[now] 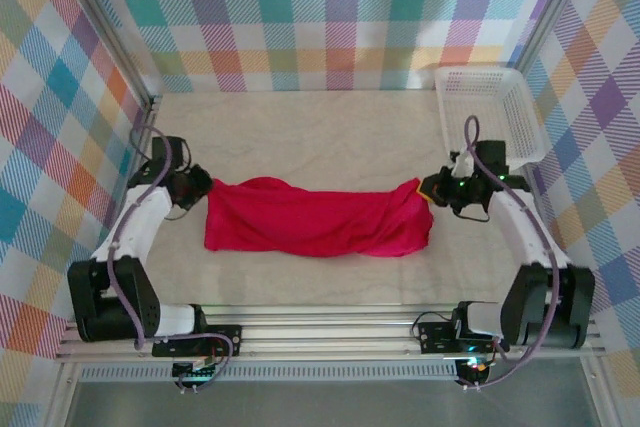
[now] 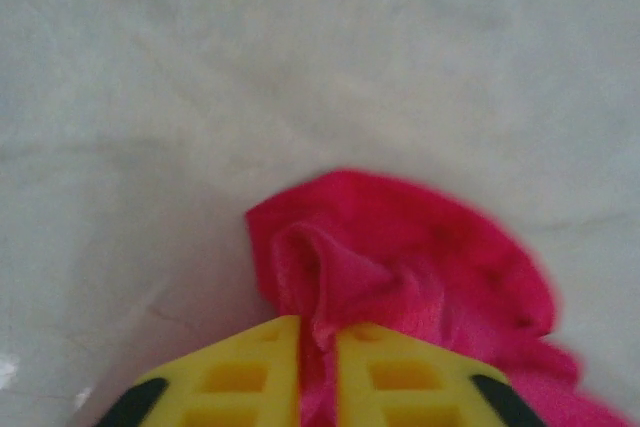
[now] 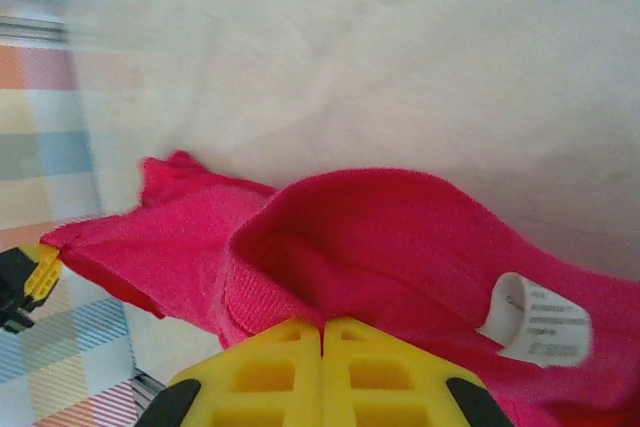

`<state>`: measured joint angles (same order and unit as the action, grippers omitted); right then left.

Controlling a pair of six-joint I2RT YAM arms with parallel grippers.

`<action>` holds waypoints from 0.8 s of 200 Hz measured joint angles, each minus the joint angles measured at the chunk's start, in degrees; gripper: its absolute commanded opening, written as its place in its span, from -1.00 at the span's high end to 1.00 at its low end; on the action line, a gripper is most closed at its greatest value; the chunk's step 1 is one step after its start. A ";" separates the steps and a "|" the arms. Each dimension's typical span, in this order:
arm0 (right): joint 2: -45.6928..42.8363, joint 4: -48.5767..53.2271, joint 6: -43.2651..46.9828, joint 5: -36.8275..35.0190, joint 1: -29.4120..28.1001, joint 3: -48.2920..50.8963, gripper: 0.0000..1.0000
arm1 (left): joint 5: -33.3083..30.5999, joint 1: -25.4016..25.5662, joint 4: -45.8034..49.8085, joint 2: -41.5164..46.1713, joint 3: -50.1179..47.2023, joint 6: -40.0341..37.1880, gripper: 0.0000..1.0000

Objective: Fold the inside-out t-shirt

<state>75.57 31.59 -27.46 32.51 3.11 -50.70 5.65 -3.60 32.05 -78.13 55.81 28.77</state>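
The ribbed collar edge in my right gripper goes back and down toward the t-shirt's near corner (image 1: 419, 245) beside the collar next, and then my gripper releases it.
The inside-out t-shirt (image 1: 315, 219) is bright red and lies stretched into a long band across the table's middle, held at both ends. My left gripper (image 1: 200, 187) is at its left end. In the left wrist view the yellow jaws (image 2: 318, 332) stand a narrow gap apart, and a pinched fold of the red cloth (image 2: 420, 257) fills that gap. My right gripper (image 1: 432, 190) is at the right end. In the right wrist view its jaws (image 3: 323, 325) are pressed together on the ribbed collar edge of the shirt (image 3: 400, 237), beside the small white neck tag (image 3: 535, 319).
A white mesh basket (image 1: 485, 70) stands at the back right corner, just behind the right arm. Plaid walls enclose the table on three sides. An aluminium rail (image 1: 330, 332) runs along the near edge between the arm bases.
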 measured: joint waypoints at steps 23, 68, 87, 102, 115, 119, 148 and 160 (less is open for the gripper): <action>2.89 -2.25 -0.22 -0.09 0.20 4.31 0.99 | -6.21 3.52 1.38 -0.28 -0.28 -1.64 0.25; -0.24 -5.90 -0.15 3.34 0.26 7.10 0.89 | -9.64 22.12 -0.66 2.91 6.40 -12.00 -0.18; -0.44 -6.43 -0.07 3.58 0.26 7.10 0.89 | -1.81 31.61 -5.73 1.97 7.69 -16.70 -0.19; -0.42 -6.51 0.04 3.58 0.26 7.10 0.89 | 3.02 38.97 -9.66 -1.05 7.85 -20.68 -0.21; -0.42 -6.56 0.04 3.58 0.26 7.10 0.89 | 5.11 44.59 -11.87 -5.03 8.00 -24.85 -0.22; -0.42 -6.56 0.04 3.58 0.26 7.10 0.89 | 5.46 45.90 -12.26 -6.16 8.11 -25.94 -0.23; -0.42 -6.56 0.04 3.58 0.26 7.10 0.89 | 5.86 52.87 -13.44 -15.21 9.57 -32.35 -0.25; -0.42 -6.54 0.07 3.58 0.26 7.10 0.89 | 5.57 54.18 -13.66 -18.34 10.88 -33.70 -0.27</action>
<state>75.16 25.06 -27.40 36.10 3.38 -43.59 11.22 50.59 18.39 -96.47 66.70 -4.93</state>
